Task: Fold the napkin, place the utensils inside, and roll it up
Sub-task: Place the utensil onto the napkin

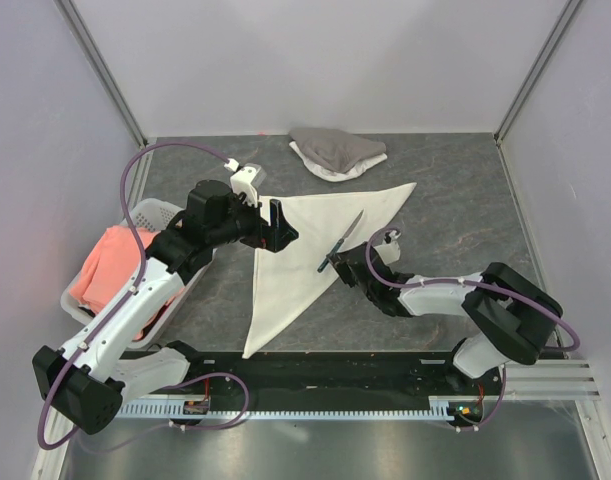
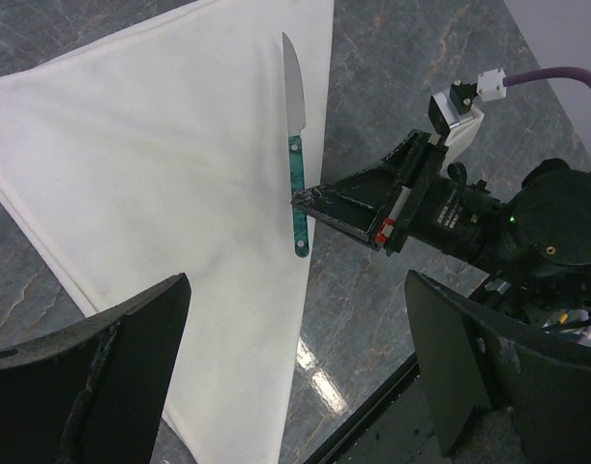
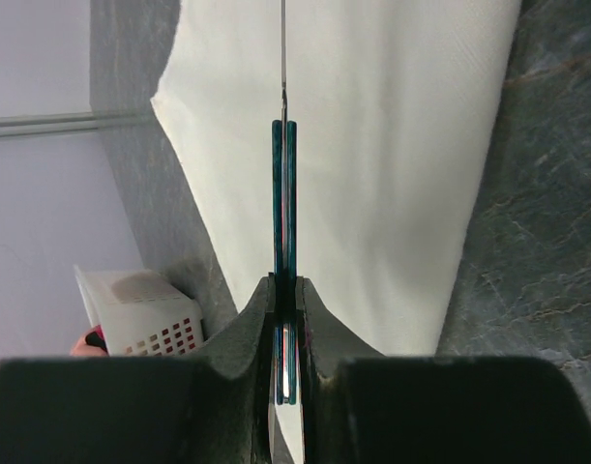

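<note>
Next, the right gripper lowers the knife onto the part of the napkin along its slanted edge (image 1: 318, 272) (image 3: 348, 244) and releases the knife's handle. That part lies just below the gripper.
The cream-white napkin (image 1: 303, 245) lies folded into a long triangle on the grey table, its points toward the back right and the front. My right gripper (image 1: 335, 264) is shut on one of the utensils, a knife (image 1: 343, 242) with a teal handle and grey blade. It holds the knife edge-up, just over the napkin's right edge. From the left wrist, the knife (image 2: 295, 145) and the napkin (image 2: 150, 174) show clearly. The right wrist view looks along the knife (image 3: 284, 174), clamped at my right gripper (image 3: 285, 290). My left gripper (image 1: 281, 228) hangs open over the napkin's left side, holding nothing.
A white basket (image 1: 157, 213) with a salmon-pink cloth (image 1: 109, 266) stands at the left, beside my left arm. A grey-and-white cloth heap (image 1: 335, 150) lies at the back. Walls close in the table, and a black rail (image 1: 335, 372) runs along the near edge.
</note>
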`<state>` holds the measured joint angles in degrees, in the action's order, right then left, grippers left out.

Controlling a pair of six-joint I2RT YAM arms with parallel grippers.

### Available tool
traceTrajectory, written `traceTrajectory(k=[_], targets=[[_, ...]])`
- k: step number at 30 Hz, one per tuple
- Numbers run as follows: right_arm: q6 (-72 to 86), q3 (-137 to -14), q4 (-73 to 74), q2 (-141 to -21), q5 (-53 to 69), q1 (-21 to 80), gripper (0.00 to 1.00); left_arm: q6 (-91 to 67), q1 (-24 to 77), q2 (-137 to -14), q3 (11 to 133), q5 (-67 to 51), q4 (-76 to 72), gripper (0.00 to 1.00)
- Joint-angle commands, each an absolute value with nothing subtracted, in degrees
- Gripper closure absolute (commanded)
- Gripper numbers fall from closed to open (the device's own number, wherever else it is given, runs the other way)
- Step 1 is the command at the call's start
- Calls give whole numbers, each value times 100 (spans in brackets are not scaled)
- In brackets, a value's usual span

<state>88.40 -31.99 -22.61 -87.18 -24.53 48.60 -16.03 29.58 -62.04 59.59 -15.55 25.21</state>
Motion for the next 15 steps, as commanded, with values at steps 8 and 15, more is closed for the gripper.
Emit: traceTrajectory(k=[8,15], targets=[[9202,-3437,-2417,-9299,-2479,5054,100,-1573,2927,-6082,5933,-1635,2338,0],[9150,-3568,-2382,-9518,-2312,5054,100,-1573,2927,-6108,5933,-1635,2338,0]])
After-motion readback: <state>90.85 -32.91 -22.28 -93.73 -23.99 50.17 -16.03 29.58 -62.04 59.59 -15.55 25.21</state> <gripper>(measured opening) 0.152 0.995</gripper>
